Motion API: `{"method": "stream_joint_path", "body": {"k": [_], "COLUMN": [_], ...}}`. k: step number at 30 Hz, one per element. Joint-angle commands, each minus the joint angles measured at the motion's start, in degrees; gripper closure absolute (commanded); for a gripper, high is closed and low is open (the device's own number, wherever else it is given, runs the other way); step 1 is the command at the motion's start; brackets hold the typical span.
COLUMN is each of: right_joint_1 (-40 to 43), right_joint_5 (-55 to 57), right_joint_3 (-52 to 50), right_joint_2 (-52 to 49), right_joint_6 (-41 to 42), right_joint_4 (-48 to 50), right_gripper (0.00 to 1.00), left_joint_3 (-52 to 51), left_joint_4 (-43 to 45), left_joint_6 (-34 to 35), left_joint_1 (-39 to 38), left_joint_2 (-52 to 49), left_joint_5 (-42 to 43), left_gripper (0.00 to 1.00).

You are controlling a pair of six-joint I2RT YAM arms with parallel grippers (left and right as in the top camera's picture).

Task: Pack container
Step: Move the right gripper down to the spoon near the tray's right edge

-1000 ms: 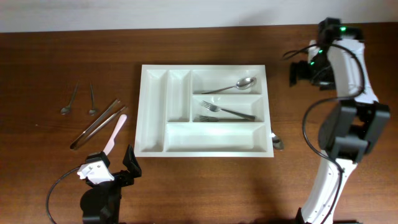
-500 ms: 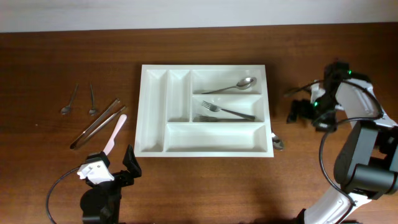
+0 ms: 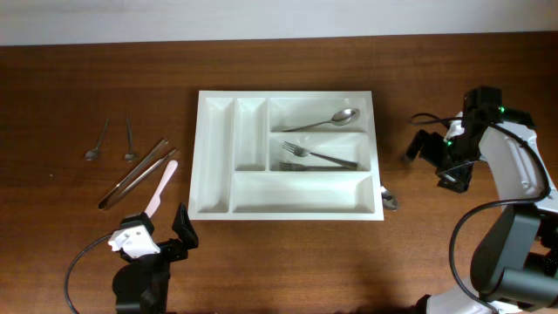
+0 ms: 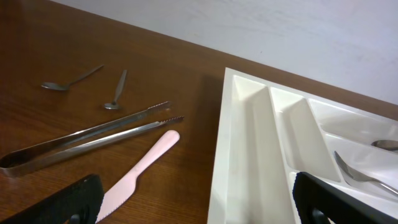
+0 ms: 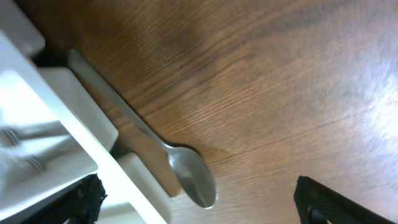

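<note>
My right gripper will move down and toward the container (image 3: 197, 153) next, onto the loose spoon's bowl (image 3: 390, 201), because that bowl is below it and to its left in the overhead view.
The white container (image 3: 197, 153) lies mid-table, with one spoon (image 3: 336, 118) in its far right compartment and forks (image 3: 316, 158) in the one below. A loose spoon (image 3: 389, 201) lies on the wood at its near right corner; the right wrist view shows that spoon (image 5: 189, 176) against the container's wall (image 5: 68, 115). My right gripper (image 3: 432, 161) is open and empty, above the table right of the container. My left gripper (image 3: 159, 232) is open and empty at the front left, near a pink knife (image 3: 161, 187). In the left wrist view the container (image 4: 224, 143) is right of the knife (image 4: 140, 168).
Metal tongs (image 3: 135, 173) and two small spoons (image 3: 94, 144) (image 3: 129, 141) lie left of the container; the left wrist view shows the tongs (image 4: 87, 137) too. The right arm's cable hangs over the table's right side.
My right gripper has come forward from the far right corner and now points down toward the spoon by the container's corner. The left arm has not moved.
</note>
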State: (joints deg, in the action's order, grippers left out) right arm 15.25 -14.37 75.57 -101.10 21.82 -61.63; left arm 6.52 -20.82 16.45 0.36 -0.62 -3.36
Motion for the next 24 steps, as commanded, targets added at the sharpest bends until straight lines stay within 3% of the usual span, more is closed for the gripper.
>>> {"method": "stream_joint_path", "body": {"k": [1, 7, 14, 24], "right_joint_1": [0.2, 0.2, 0.2, -3.1], "right_joint_5": [-0.5, -0.7, -3.9, -5.8], "right_joint_3": [-0.3, -4.9, -24.7, -32.8], "right_joint_2": [0.5, 0.7, 9.9, 15.3], "right_joint_6": [13.4, 20.7, 25.4, 31.6], "right_joint_4": [0.1, 2.6, 20.8, 32.8], "right_gripper": [0.04, 0.04, 0.04, 0.08], "left_joint_3": [-0.2, -0.2, -0.2, -0.2], "left_joint_4": [-0.1, -0.1, -0.1, -0.1], "left_joint_6": [-0.9, -0.9, -0.9, -0.9], "left_joint_1": [0.2, 0.2, 0.2, 0.2], "left_joint_2": [0.3, 0.3, 0.3, 0.3], "left_joint_5": [0.6, 0.6, 0.6, 0.6], "left_gripper": [0.01, 0.01, 0.01, 0.01]}}
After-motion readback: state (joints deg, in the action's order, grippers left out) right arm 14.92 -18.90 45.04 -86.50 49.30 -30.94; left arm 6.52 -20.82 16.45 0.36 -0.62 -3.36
